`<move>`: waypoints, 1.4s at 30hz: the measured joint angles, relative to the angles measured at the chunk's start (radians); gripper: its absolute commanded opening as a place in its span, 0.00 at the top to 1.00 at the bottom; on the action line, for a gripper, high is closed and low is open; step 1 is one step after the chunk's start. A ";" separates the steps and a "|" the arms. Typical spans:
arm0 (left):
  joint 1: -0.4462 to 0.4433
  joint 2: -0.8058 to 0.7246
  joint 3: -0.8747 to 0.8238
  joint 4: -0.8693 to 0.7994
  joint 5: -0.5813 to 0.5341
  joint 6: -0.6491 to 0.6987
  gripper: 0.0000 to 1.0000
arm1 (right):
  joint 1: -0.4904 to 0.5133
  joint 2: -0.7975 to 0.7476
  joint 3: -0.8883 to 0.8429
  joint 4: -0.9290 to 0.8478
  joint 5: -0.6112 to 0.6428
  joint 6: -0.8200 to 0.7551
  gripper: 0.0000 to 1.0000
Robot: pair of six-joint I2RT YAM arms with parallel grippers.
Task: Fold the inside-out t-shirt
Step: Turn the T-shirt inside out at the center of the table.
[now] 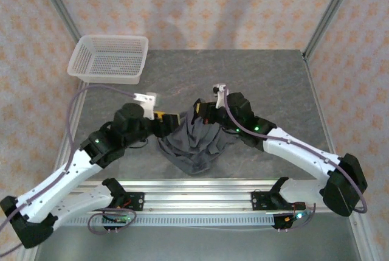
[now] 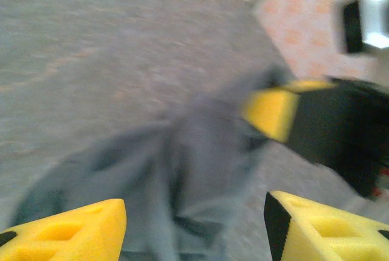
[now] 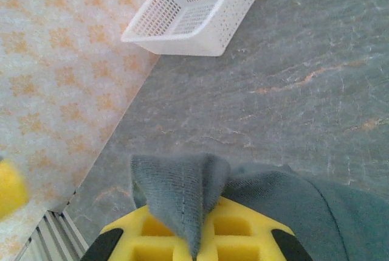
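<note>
One end is held raised by my right gripper with cloth hanging from it, so I should move my left gripper across to the hanging cloth beside those fingers.
The inside-out t-shirt is a dark slate-grey bunch in the middle of the table, one end lifted. My right gripper is shut on that raised end. In the right wrist view a fold of the t-shirt with a stitched seam sticks out between the closed yellow fingers. My left gripper sits just left of the cloth, open. In the left wrist view its yellow fingertips stand wide apart with the t-shirt hanging beyond them, nothing pinched. The right gripper's yellow pad shows ahead, on the cloth.
A white mesh basket stands at the table's far left corner, also seen in the right wrist view. The grey table has bare room behind and to the right of the shirt. Patterned walls enclose the table.
</note>
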 measured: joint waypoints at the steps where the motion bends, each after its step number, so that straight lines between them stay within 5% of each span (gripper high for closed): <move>1: -0.038 0.027 0.005 0.013 -0.008 -0.014 0.38 | 0.000 0.012 0.003 0.000 -0.001 0.005 1.00; 8: -0.070 0.254 0.005 0.075 -0.118 -0.056 0.41 | 0.000 0.028 0.019 0.000 -0.017 0.031 1.00; 16: -0.058 0.318 0.005 0.135 -0.254 -0.029 0.41 | 0.000 0.027 0.024 0.000 -0.033 0.042 1.00; 28: 0.197 0.412 0.005 0.134 -0.236 0.022 0.53 | 0.000 0.004 0.023 -0.021 -0.031 0.044 1.00; 33: 0.224 0.490 0.003 0.150 -0.163 0.032 0.55 | 0.000 -0.027 0.008 -0.039 -0.031 0.045 1.00; 35: 0.226 0.552 0.004 0.164 -0.135 0.040 0.61 | 0.000 -0.030 0.006 -0.047 -0.031 0.045 1.00; 39: 0.235 0.634 0.003 0.188 -0.065 0.048 0.98 | 0.000 -0.030 -0.010 -0.081 -0.031 0.045 1.00; 42: 0.248 0.611 0.002 0.188 -0.023 0.041 1.00 | 0.000 -0.033 -0.020 -0.098 -0.017 0.045 1.00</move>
